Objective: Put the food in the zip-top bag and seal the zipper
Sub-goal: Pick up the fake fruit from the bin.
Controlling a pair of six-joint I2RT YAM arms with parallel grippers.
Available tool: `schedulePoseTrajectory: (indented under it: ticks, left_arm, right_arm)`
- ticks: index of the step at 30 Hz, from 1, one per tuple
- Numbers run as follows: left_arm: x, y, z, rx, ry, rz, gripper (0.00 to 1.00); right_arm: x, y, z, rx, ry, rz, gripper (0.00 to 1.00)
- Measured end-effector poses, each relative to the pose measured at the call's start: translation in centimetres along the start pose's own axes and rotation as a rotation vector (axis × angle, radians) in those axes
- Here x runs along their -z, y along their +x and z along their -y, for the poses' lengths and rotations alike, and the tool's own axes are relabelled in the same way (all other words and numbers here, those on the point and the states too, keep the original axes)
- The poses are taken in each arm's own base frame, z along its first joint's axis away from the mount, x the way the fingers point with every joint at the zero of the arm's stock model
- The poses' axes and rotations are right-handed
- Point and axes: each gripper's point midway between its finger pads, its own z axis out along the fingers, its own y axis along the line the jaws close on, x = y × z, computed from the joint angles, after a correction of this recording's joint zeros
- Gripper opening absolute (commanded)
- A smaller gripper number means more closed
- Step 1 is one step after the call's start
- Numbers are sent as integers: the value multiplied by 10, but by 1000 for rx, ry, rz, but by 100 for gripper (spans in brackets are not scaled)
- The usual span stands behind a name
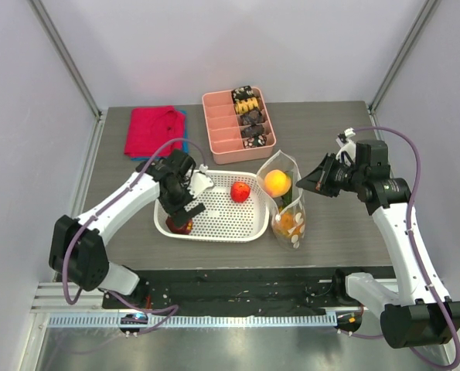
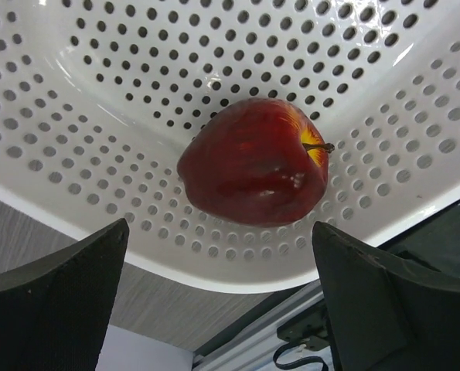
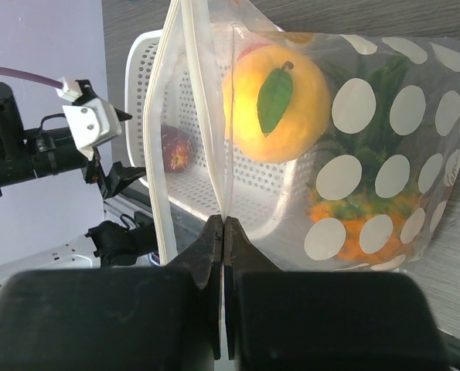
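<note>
My left gripper is to go down into the near corner of the basket, and then it should close around the sides of the dark red apple.
The zip-top bag (image 1: 286,207) stands right of the white basket (image 1: 214,224), mouth open and tilted back. The orange peach (image 1: 276,182) and the pineapple (image 1: 289,222) are inside it. My right gripper (image 1: 307,184) is shut on the zipper edge (image 3: 225,202) at the mouth; the peach (image 3: 276,100) and pineapple (image 3: 369,205) show through the dotted plastic. The bright red apple (image 1: 240,191) lies in the basket. My left gripper (image 1: 183,209) is open just above the dark red apple (image 2: 253,162) at the basket's near left corner, with one finger (image 2: 56,301) on each side.
A pink divided tray (image 1: 223,135) with dark and yellow rolled cloth items stands behind the basket. A red cloth (image 1: 154,130) lies at the back left. A black mat (image 1: 237,282) runs along the near edge. The basket's rim (image 2: 237,274) lies close beside the dark red apple.
</note>
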Motion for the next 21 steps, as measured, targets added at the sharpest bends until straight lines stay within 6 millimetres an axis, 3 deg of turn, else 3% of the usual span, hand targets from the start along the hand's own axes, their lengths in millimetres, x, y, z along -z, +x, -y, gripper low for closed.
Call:
schedulePoseTrajectory:
  ticks: [13, 18, 21]
  left_arm:
    - [-43, 6, 5, -92, 114, -119, 90]
    - [-62, 1, 2, -85, 129, -136, 77]
    - [-62, -5, 1, -81, 130, -126, 69]
  right_arm:
    - [-6, 0, 5, -9, 13, -20, 1]
    - [-6, 0, 5, -8, 13, -21, 1]
    - [-6, 0, 5, -6, 13, -20, 1]
